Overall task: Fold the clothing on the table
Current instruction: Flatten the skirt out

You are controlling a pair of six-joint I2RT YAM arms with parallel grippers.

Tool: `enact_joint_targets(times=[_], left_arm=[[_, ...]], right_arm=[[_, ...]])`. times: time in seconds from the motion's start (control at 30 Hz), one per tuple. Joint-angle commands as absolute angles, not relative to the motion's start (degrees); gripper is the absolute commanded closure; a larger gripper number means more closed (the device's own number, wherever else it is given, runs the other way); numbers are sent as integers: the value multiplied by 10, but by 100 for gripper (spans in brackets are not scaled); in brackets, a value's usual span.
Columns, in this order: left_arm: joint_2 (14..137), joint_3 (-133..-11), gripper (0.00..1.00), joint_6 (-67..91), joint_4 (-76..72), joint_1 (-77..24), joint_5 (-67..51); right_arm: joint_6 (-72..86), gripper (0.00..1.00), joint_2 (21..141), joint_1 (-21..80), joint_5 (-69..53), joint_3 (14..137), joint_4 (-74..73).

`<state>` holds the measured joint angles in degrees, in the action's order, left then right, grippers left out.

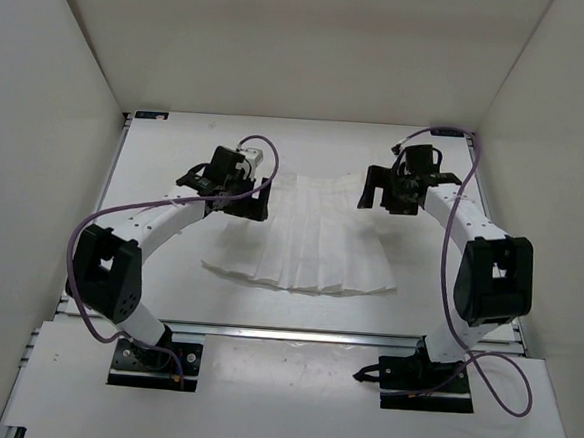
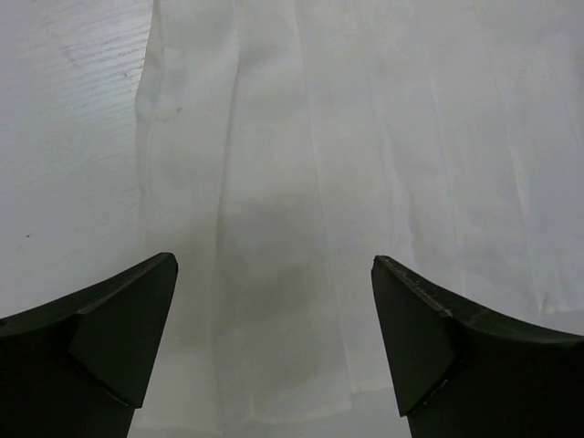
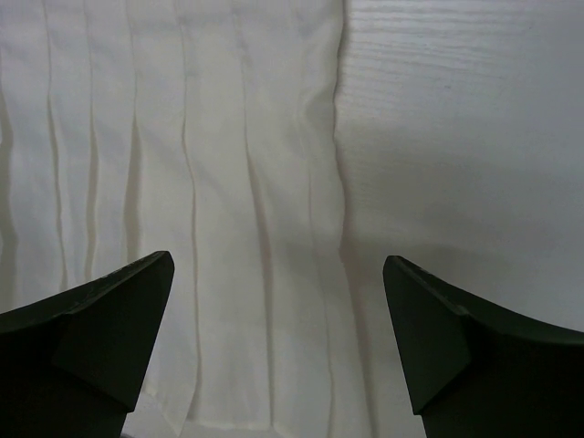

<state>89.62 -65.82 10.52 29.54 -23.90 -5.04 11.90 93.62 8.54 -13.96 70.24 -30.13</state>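
Observation:
My left gripper's open fingers are above pleats, short of the garment's far corner (image 1: 281, 174) on that arm's side. My left gripper should move outward and down onto that corner.
The clothing (image 1: 310, 242) is a white pleated garment lying flat on the table (image 1: 159, 260), narrow end far, flared hem near. My left gripper (image 1: 257, 200) hovers at the garment's upper left corner, open. In the left wrist view the left gripper (image 2: 274, 258) has nothing between its fingers, and the clothing (image 2: 365, 137) with its left edge lies below. My right gripper (image 1: 374, 193) hovers at the upper right corner, open. In the right wrist view the right gripper (image 3: 278, 258) is empty above the clothing (image 3: 182, 137) and its right edge, with bare table (image 3: 456, 119) beside it.
White enclosure walls (image 1: 49, 112) stand on the left, the back and the right. A metal rail (image 1: 294, 332) runs along the table's near edge, in front of the arm bases (image 1: 152, 362). Purple cables (image 1: 443, 280) loop beside both arms.

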Motion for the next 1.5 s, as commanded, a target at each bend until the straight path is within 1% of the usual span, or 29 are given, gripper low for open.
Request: enact_joint_targets(times=[0.0,0.07,0.13,0.17,0.2,0.4,0.5,0.57,0.63,0.77,0.83,0.9,0.93,1.0,1.03,1.07,1.1,1.13,1.17,1.2,1.23,1.27,1.3,1.33,1.47], left_arm=[[877,-644,2,95,218,-231,-31],[908,-661,1,122,173,-201,-58],[941,-679,1,147,144,-181,-82],[967,-694,3,158,129,-178,-85],[989,-705,2,162,117,-174,-88],[1102,-802,8,186,80,-171,-102],[1155,-857,9,195,86,-175,-111],[1182,-879,10,195,86,-181,-96],[1198,-891,13,200,79,-185,-86],[1234,-913,14,206,87,-191,-69],[1243,-911,18,207,79,-190,-76],[1249,-916,21,214,78,-191,-69],[1252,-916,25,214,76,-188,-68],[1260,-925,29,213,79,-191,-72],[1259,-925,32,213,81,-190,-71],[1259,-923,36,213,83,-187,-70],[1259,-923,40,214,77,-188,-67],[1260,-924,49,214,77,-187,-68],[1262,-925,58,219,78,-187,-72],[1265,-925,66,225,74,-181,-71],[1266,-927,88,228,76,-180,-72],[1267,-931,100,236,83,-181,-71],[1267,-938,100,242,90,-179,-72],[1264,-940,100,240,90,-182,-73],[1246,-975,100,205,126,-180,-58]], right_arm=[[106,3,977,70,-140,744,-253],[100,5,1032,72,-141,797,-256],[94,5,1073,67,-134,838,-269],[89,5,1101,69,-134,872,-279],[93,5,1124,69,-135,895,-283],[93,6,1209,74,-148,975,-276],[97,7,1235,75,-149,995,-277],[95,11,1246,80,-149,1006,-276],[95,13,1265,79,-155,1026,-277],[91,12,1306,85,-142,1068,-304],[97,15,1310,86,-142,1076,-299],[95,23,1319,86,-137,1087,-304],[100,29,1325,85,-143,1093,-308],[100,39,1327,88,-149,1095,-308],[102,45,1334,93,-149,1092,-308],[104,49,1337,92,-145,1098,-314],[107,59,1341,94,-142,1099,-314],[107,68,1343,98,-142,1100,-316],[105,71,1347,101,-148,1096,-315],[107,82,1347,103,-149,1095,-316],[110,93,1351,104,-153,1091,-317],[114,95,1347,108,-148,1092,-317],[118,99,1346,109,-144,1088,-319],[120,100,1343,106,-141,1091,-316],[129,100,1311,97,-157,1123,-309]])
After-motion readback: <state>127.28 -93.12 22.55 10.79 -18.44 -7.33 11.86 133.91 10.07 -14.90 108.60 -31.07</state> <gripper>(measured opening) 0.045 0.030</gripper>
